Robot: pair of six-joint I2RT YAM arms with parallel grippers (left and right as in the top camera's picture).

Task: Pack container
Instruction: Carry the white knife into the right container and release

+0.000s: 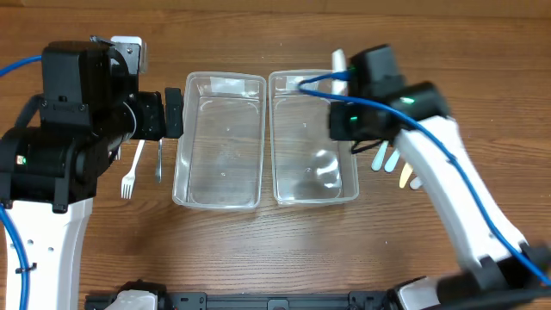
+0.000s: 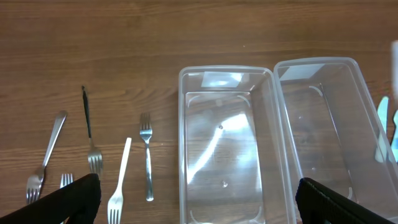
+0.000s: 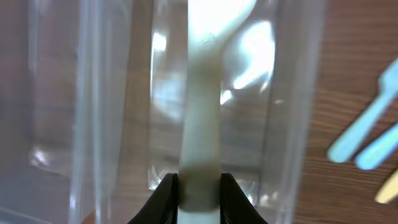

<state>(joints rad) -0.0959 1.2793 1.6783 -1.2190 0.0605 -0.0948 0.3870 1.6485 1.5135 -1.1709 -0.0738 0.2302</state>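
My right gripper is holding the utensil's handle. It next needs to move down toward the bottom of the clear container [image 1: 310,142] [image 3: 244,127] and release the handle there, since that container is still empty.
Two clear plastic containers stand side by side, the left one [image 1: 219,79] [image 2: 227,74] and the right one [image 1: 314,200] [image 2: 323,62], both with nothing in them. My right gripper [image 1: 346,74] [image 3: 199,193] hangs over the far end of the right container [image 3: 292,124], shut on the handle of a white plastic utensil [image 1: 339,60] [image 3: 202,118]. Just left of the left container, my left gripper [image 1: 172,112] [image 2: 199,202] is open and holds nothing.
Several forks lie left of the containers: a white plastic one [image 1: 132,168] [image 2: 118,180] and metal ones [image 1: 158,159] [image 2: 147,155]. Pastel blue and yellowish plastic utensils [image 1: 387,159] [image 3: 373,106] lie to the right of the right container.
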